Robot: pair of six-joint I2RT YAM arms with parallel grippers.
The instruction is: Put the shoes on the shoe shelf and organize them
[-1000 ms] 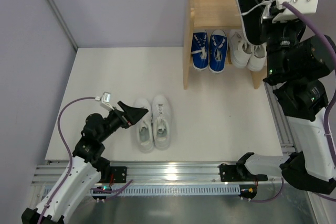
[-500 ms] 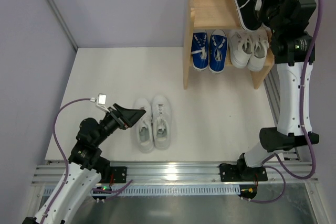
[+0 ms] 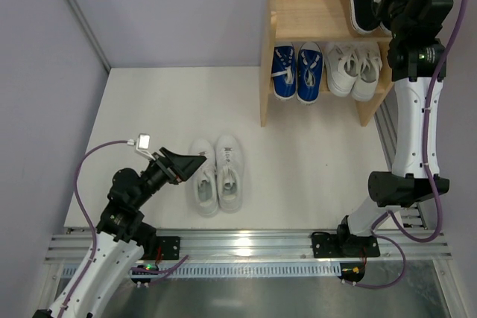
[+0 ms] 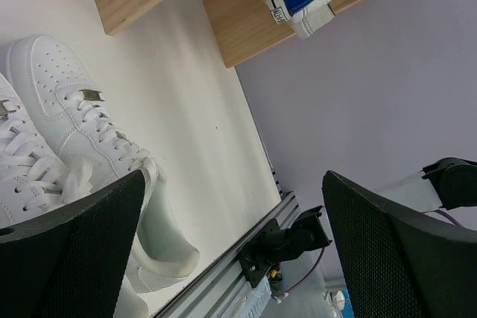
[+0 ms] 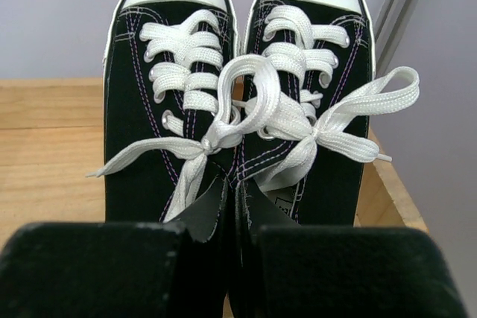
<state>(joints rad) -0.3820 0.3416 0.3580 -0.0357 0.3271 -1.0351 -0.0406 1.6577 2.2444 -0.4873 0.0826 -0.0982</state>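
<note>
I will next lower both shoes in my right gripper onto the top level's end (image 3: 375, 35) (image 5: 378, 197) above the smaller white pair and let go of them, because that end is below the gripper.
My right gripper (image 5: 242, 232) is shut on the inner collars of both black canvas shoes (image 5: 238, 72), pinched together. It holds them over the right end of the shoe shelf's top tier (image 3: 309, 13), toes toward the back wall; whether the soles touch the wood I cannot tell. The blue pair (image 3: 297, 72) and a smaller white pair (image 3: 352, 71) sit on the lower tier. The white leather low-tops (image 3: 218, 175) stand on the table. My left gripper (image 3: 195, 163) hangs open just left of them, nothing between its fingers (image 4: 82, 251).
An aluminium rail (image 3: 246, 243) runs along the table's near edge, and another runs along the right side (image 3: 389, 154). Purple walls close the back and left. The right arm's base (image 4: 287, 240) sits on the near rail.
The right arm has come down and carried the black shoes back and to the right, over the top tier's right end. The left gripper shifted slightly, then held still.
</note>
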